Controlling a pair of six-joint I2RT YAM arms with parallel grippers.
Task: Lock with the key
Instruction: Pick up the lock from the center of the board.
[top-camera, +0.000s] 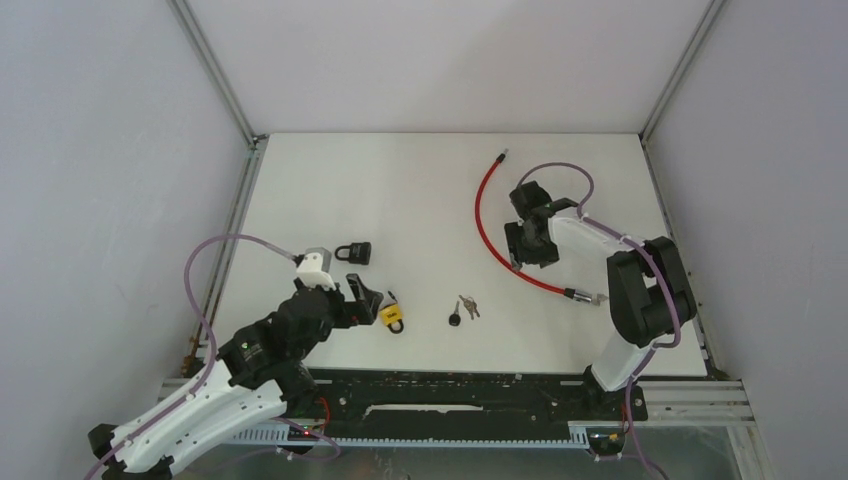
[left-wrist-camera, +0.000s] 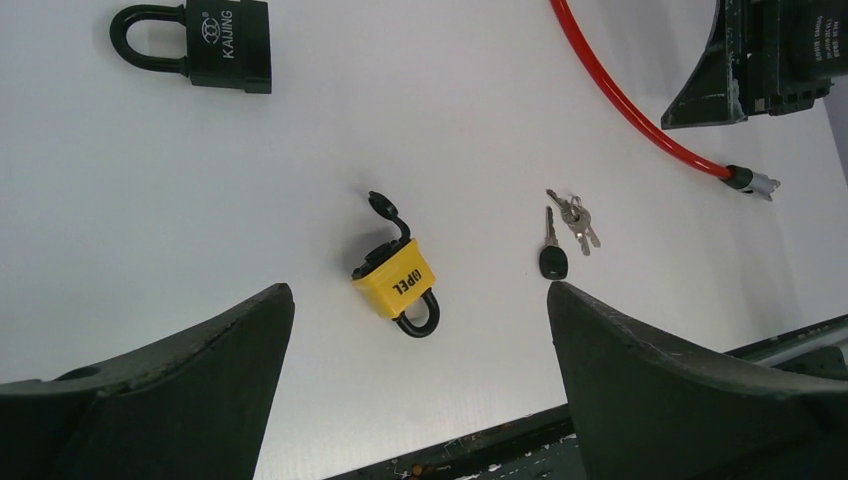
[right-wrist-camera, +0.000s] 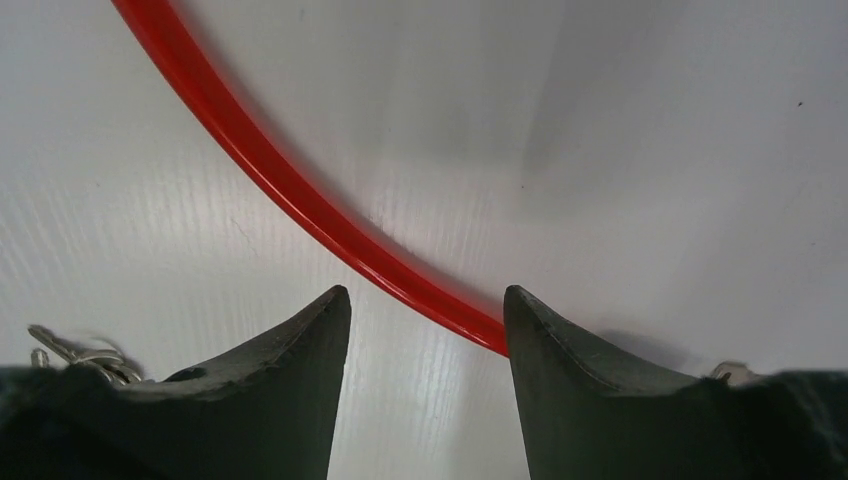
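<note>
The red cable's curved part (top-camera: 506, 263) (right-wrist-camera: 405, 283) lies just below the open fingers of my right gripper, so the gripper will go down and toward the left in the top view onto it next.
A yellow padlock (top-camera: 392, 317) lies on the white table near its front edge; in the left wrist view (left-wrist-camera: 396, 281) its black shackle points toward me. A bunch of keys (top-camera: 463, 309) with one black-headed key lies to its right, also in the left wrist view (left-wrist-camera: 562, 233). My left gripper (top-camera: 366, 298) is open and empty, just left of the yellow padlock (left-wrist-camera: 418, 300). My right gripper (top-camera: 530, 247) is open and empty, low over the red cable (top-camera: 484, 215), which crosses ahead of its fingertips (right-wrist-camera: 428, 295).
A black padlock (top-camera: 353, 252) lies behind the left gripper, at the top left of the left wrist view (left-wrist-camera: 200, 42). The red cable lock ends in a metal tip (top-camera: 584, 296) at the right. White walls enclose the table (top-camera: 420, 180).
</note>
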